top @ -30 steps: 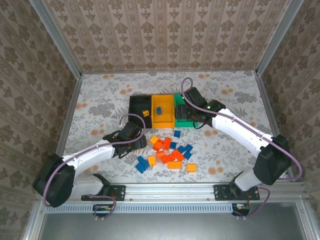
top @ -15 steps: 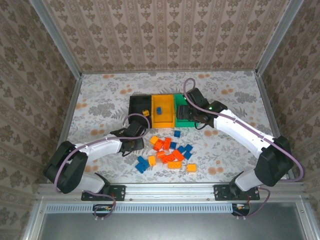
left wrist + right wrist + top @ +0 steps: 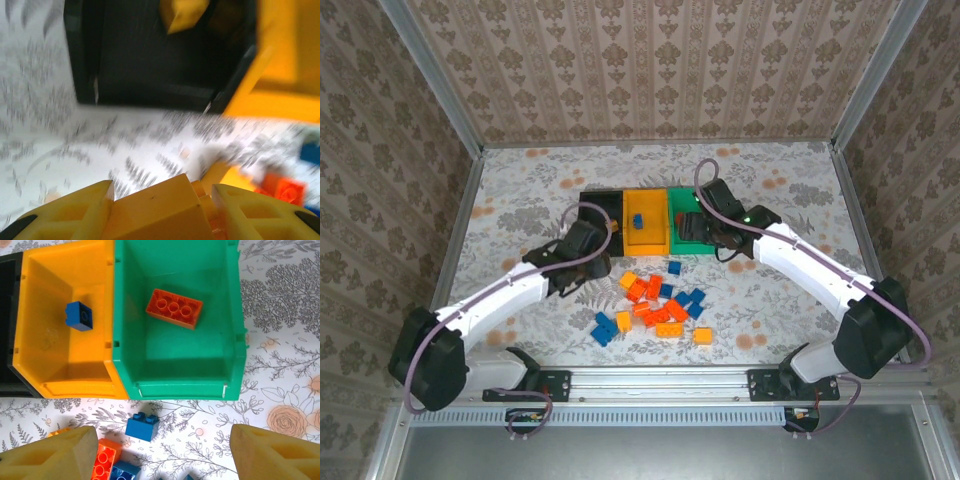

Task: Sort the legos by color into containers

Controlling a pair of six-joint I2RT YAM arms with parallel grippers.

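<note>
The black container with a yellow-orange lego in it is outward, so my left gripper should next take this matching lego outward past the container's near rim and let it go.
My left gripper (image 3: 162,194) is shut on a yellow-orange lego (image 3: 155,212), carried just in front of the black container (image 3: 85,60). Another yellow-orange lego (image 3: 182,12) lies inside that container. In the top view the left gripper (image 3: 592,243) sits at the black container's (image 3: 592,205) near edge. My right gripper (image 3: 162,437) is open with nothing between its fingers, hovering before the green container (image 3: 180,390), which holds a red-orange lego (image 3: 174,308). The yellow-orange container (image 3: 65,385) holds a blue lego (image 3: 79,315). A blue lego (image 3: 142,426) lies on the table under the right gripper.
Several loose legos (image 3: 660,305) in blue, red-orange and yellow-orange lie in a heap on the floral table in front of the containers. The three containers stand side by side mid-table. Patterned walls enclose the table on three sides.
The left gripper shut on a yellow-orange lego at the heap's left edge and carried it back toward the black container. The right gripper shifted slightly and stayed open.
</note>
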